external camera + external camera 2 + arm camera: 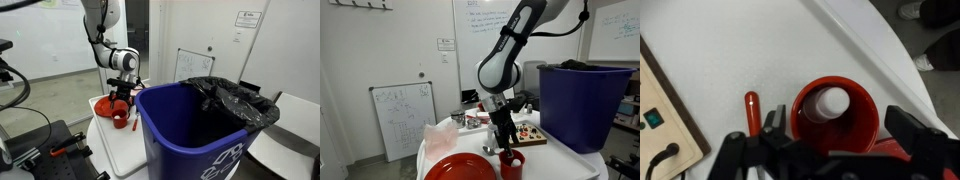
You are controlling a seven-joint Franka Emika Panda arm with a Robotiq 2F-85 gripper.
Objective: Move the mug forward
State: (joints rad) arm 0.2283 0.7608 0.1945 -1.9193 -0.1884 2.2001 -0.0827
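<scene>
The robot will next move its gripper toward the side by the thin red utensil, where the mug's rim (126,116) (796,118) is free, and then lower it so its fingers straddle the rim.
The small red mug (840,135) stands upright on the white table, seen from above in the wrist view, with a white round thing inside it. It also shows in both exterior views (120,119) (512,166). My gripper (838,126) is open and directly over the mug, one black finger on each side of its rim, with small gaps. In both exterior views the gripper (120,102) (505,148) points down at the mug at a slant. A thin red stick-like utensil (752,108) lies right of the mug in the first exterior view.
A wide red plate (458,168) (104,103) lies close beside the mug. A wooden board (662,100) (532,133) with small items is nearby. A tall blue bin (195,135) (582,105) with a black bag stands against the table.
</scene>
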